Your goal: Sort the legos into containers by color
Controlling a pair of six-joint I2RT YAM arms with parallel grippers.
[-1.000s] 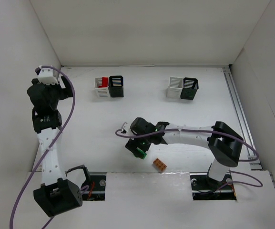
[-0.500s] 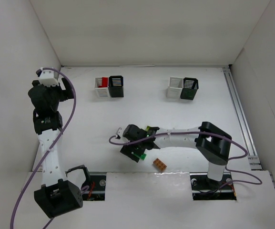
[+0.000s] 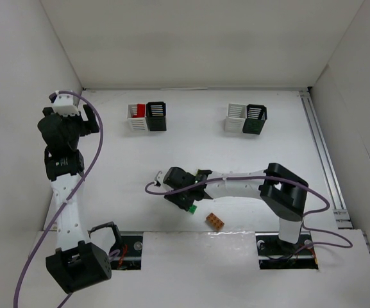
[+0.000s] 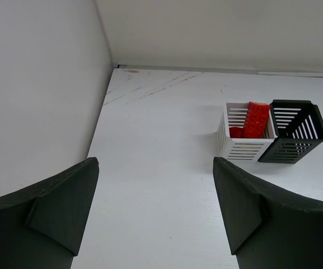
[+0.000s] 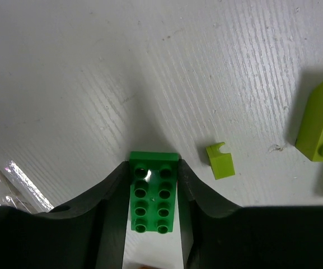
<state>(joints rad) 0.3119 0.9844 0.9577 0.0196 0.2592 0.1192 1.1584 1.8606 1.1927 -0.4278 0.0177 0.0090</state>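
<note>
My right gripper lifts and carries the green lego [image 3: 190, 207] over the rail-side black container next, since the container stands outward and to the right in the top view.
A green lego [image 5: 153, 193] lies studs-up on the table, and my right gripper [image 5: 154, 166] is shut on it, one finger pressed to each long side. From above, that gripper [image 3: 185, 200] is low at the table's centre front with the green lego [image 3: 190, 207] showing under it. An orange lego [image 3: 215, 222] lies just right of it. Yellow-green legos [image 5: 322, 120] and a small yellow-green piece [image 5: 220, 161] lie beside the grip. My left gripper [image 4: 155, 163] stands open with nothing in it, raised at the far left and facing a white container [image 4: 244, 147] holding red legos [image 4: 255, 119].
A black container [image 4: 293, 131] adjoins the white one at the back left. A second white container [image 3: 235, 117] and black container [image 3: 255, 119] stand at the back right. White walls enclose the table, and a metal rail [image 3: 322, 154] runs along the right edge.
My right gripper lowered over the green lego, shifted slightly left, and its fingers closed on the brick's sides. The left arm has hardly moved.
</note>
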